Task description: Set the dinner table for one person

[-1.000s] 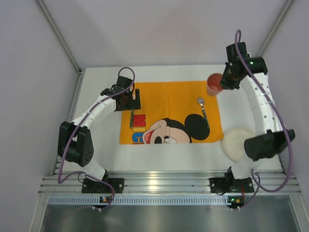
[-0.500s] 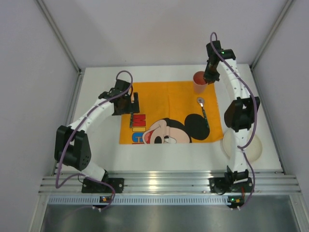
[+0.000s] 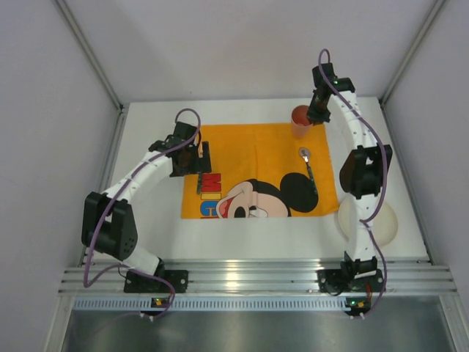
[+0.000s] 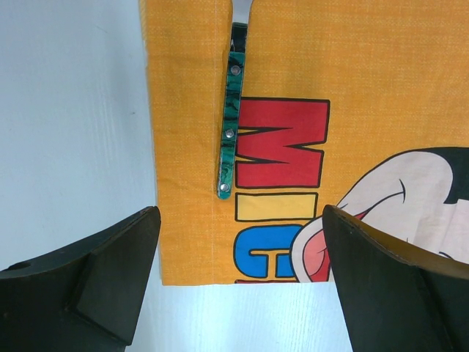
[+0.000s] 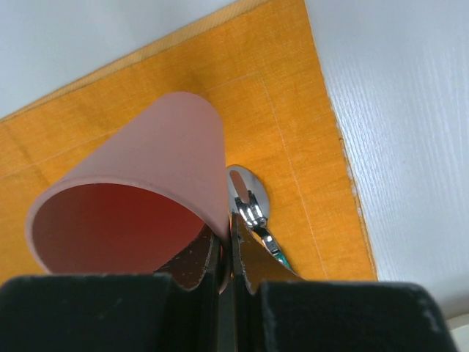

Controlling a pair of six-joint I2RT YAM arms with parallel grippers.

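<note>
The mat's far corner beyond the spoon's bowl is clear, so my right gripper will next lower the pink cup (image 3: 299,120) onto it and let go of the cup's rim.
The white dinner table (image 3: 242,238) carries an orange Mickey Mouse placemat (image 3: 256,169). A green-handled utensil (image 3: 198,180) lies along the mat's left edge, and it also shows in the left wrist view (image 4: 229,110). My left gripper (image 3: 201,155) hangs open and empty just above it (image 4: 240,220). A spoon (image 3: 308,170) lies on the mat's right side. My right gripper (image 3: 313,115) is shut on the rim of a pink cup (image 3: 299,120) and holds it over the mat's far right corner. In the right wrist view the cup (image 5: 139,198) sits tilted in the gripper (image 5: 233,253), with the spoon's bowl (image 5: 245,192) below it.
A small round white plate (image 3: 374,220) sits on the table right of the mat, partly hidden by the right arm. Grey walls close in the table on the left, right and far sides. The aluminium rail with the arm bases (image 3: 249,282) runs along the near edge.
My right arm has carried the cup left, from beyond the mat's right edge to over its far right corner. The plate's middle is covered by the right arm now. The left gripper has barely moved.
</note>
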